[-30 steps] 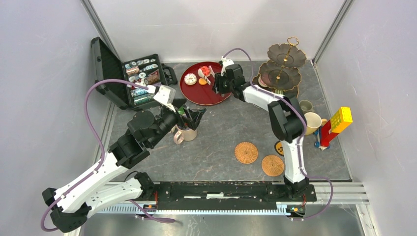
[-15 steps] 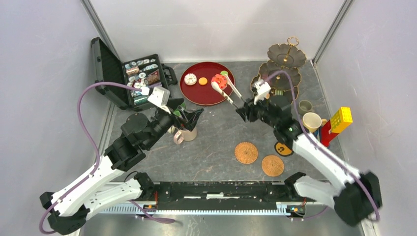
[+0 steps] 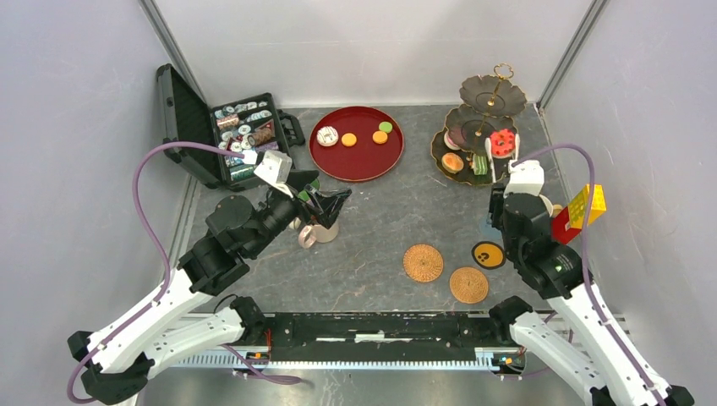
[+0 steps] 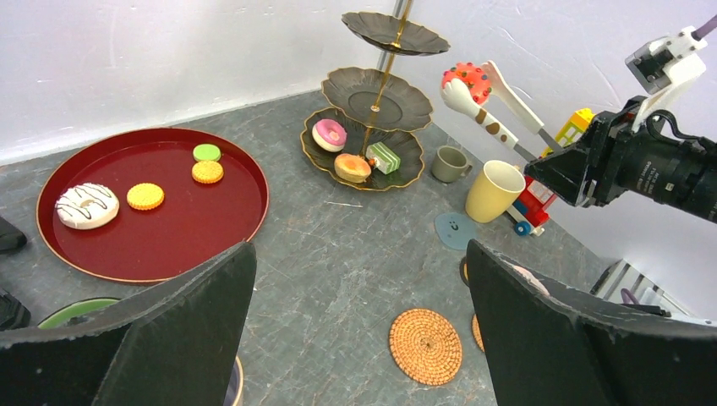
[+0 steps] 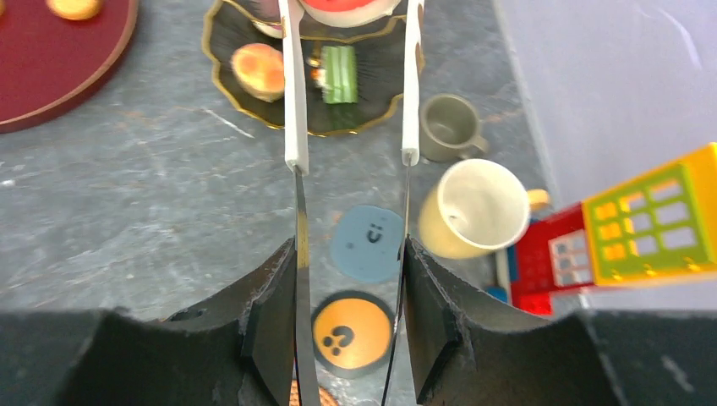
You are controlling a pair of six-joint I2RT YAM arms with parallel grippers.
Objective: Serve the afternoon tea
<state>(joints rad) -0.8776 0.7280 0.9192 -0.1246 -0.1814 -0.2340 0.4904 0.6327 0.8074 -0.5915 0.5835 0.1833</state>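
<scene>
The red cake should go on the stand's empty middle shelf [image 3: 486,134], since the bottom shelf already has cakes. My right gripper will move outward and down to set the cake there, and then release the tongs.
The dark three-tier stand [image 3: 486,93] is at the back right; its bottom tier holds a pink cake [image 4: 329,134], an orange cake [image 4: 353,167] and a green cake [image 4: 385,156]. My right gripper [image 5: 349,279] is shut on white tongs [image 5: 292,101], which pinch a red cake [image 3: 504,141] in the air by the stand's right side. A yellow mug [image 5: 473,207] and a small grey mug [image 5: 450,127] stand right of the stand. My left gripper [image 3: 325,201] hangs open and empty above a beige mug [image 3: 314,233], beside a green-lined mug [image 4: 76,311].
The round red tray [image 3: 359,162] holds a white doughnut [image 3: 327,135] and three small biscuits. A black case [image 3: 241,139] lies open at the back left. Two woven coasters [image 3: 423,262], an orange-faced coaster [image 3: 488,254] and a blue one [image 5: 366,244] lie mid-table. Toy blocks [image 3: 579,216] stand at the right wall.
My right arm has swung from the red tray over to the stand, carrying the red cake in the tongs. The left arm has barely moved.
</scene>
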